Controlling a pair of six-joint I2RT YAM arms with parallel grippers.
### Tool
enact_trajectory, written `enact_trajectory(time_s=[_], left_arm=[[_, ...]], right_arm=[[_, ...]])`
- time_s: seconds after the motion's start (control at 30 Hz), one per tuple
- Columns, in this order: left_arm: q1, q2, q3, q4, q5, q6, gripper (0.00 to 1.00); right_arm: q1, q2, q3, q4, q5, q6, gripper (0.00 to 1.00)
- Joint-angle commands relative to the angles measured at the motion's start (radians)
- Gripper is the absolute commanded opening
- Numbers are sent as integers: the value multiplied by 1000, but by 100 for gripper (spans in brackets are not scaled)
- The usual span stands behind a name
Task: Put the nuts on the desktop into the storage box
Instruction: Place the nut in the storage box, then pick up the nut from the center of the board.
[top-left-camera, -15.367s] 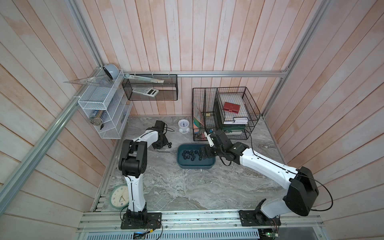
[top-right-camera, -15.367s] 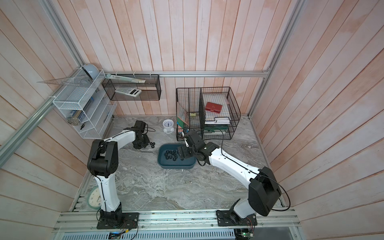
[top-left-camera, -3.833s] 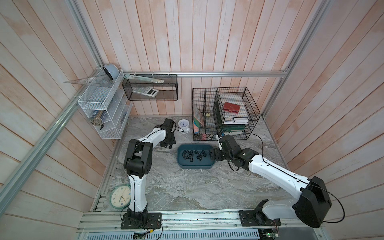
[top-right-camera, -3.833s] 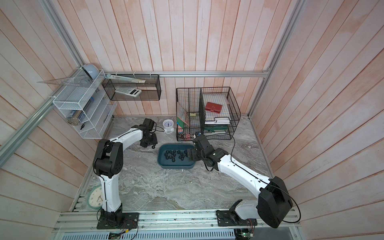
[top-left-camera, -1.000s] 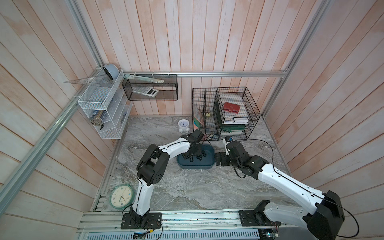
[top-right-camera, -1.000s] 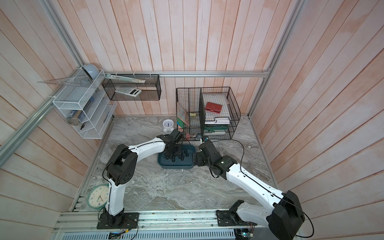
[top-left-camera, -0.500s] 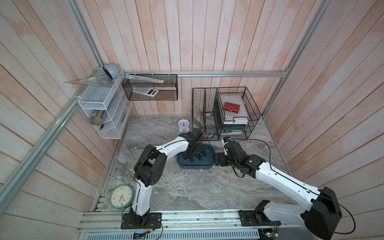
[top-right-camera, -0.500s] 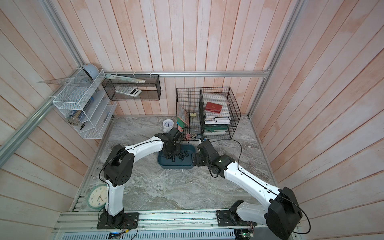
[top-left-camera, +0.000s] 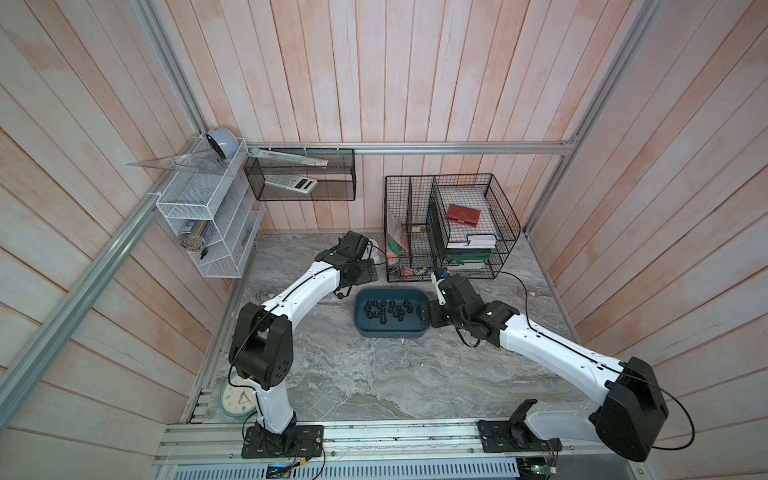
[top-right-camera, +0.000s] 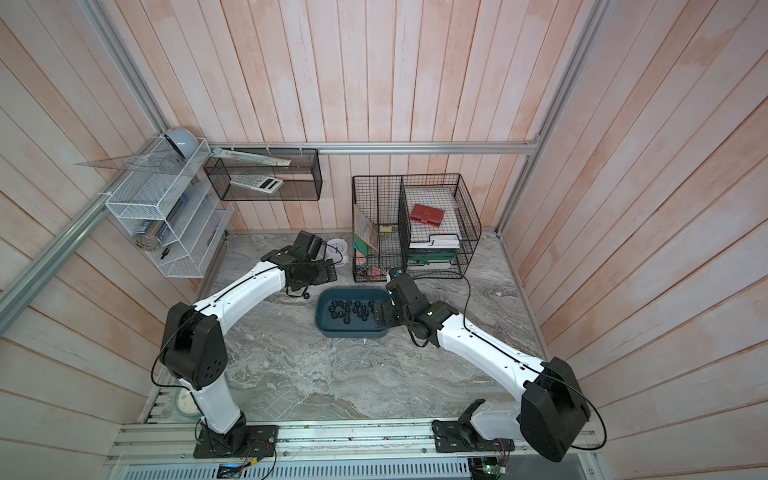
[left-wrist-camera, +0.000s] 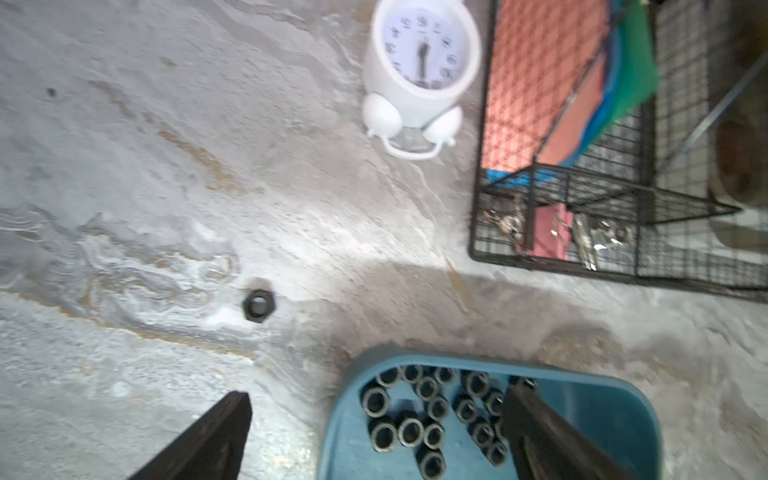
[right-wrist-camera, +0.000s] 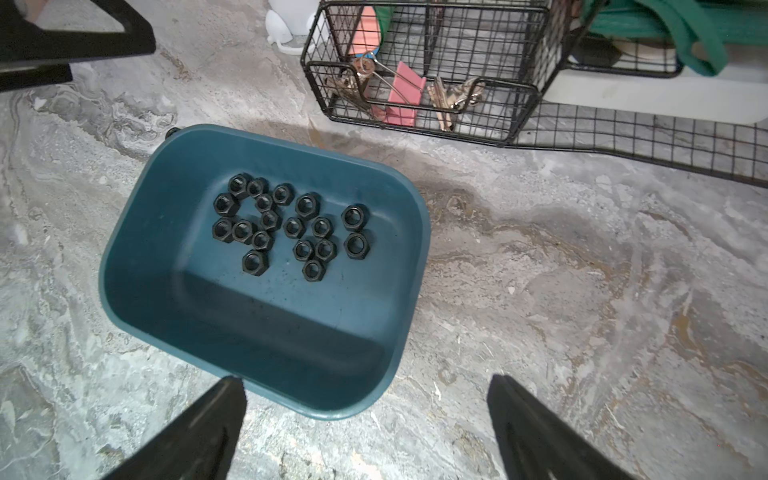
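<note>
My left gripper next needs to move away from the storage box and down, and close its fingers around that lone nut, because one nut is still outside the box.
The teal storage box sits mid-desktop with several black nuts lying in it. One nut lies on the desktop just off the box's far-left corner. My left gripper hovers open and empty behind that corner; one of its fingers is over the nuts in the box. My right gripper is open and empty at the box's right end, well above the rim.
A white alarm clock stands at the back near the left gripper. Black wire baskets with binder clips stand behind the box. A white mesh rack hangs on the left wall. A round clock lies at the front left.
The left gripper has opened and drawn back from above the box toward the far left. The right arm has barely moved.
</note>
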Motion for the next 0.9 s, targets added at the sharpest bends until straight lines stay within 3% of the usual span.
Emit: enact_trajectory(time_s=[0.0, 0.23, 0.47, 0.87], left_arm=[[27, -11, -37, -19, -67, -16, 100], [83, 41, -58, 6, -58, -63, 99], [110, 130, -35, 32, -43, -73, 74], [140, 255, -1, 50, 11, -73, 61]], right_arm=[[17, 28, 44, 5, -28, -34, 98], [25, 66, 76, 11, -84, -67, 98], [26, 86, 94, 4, -92, -81, 98], [26, 97, 108, -13, -58, -83, 98]])
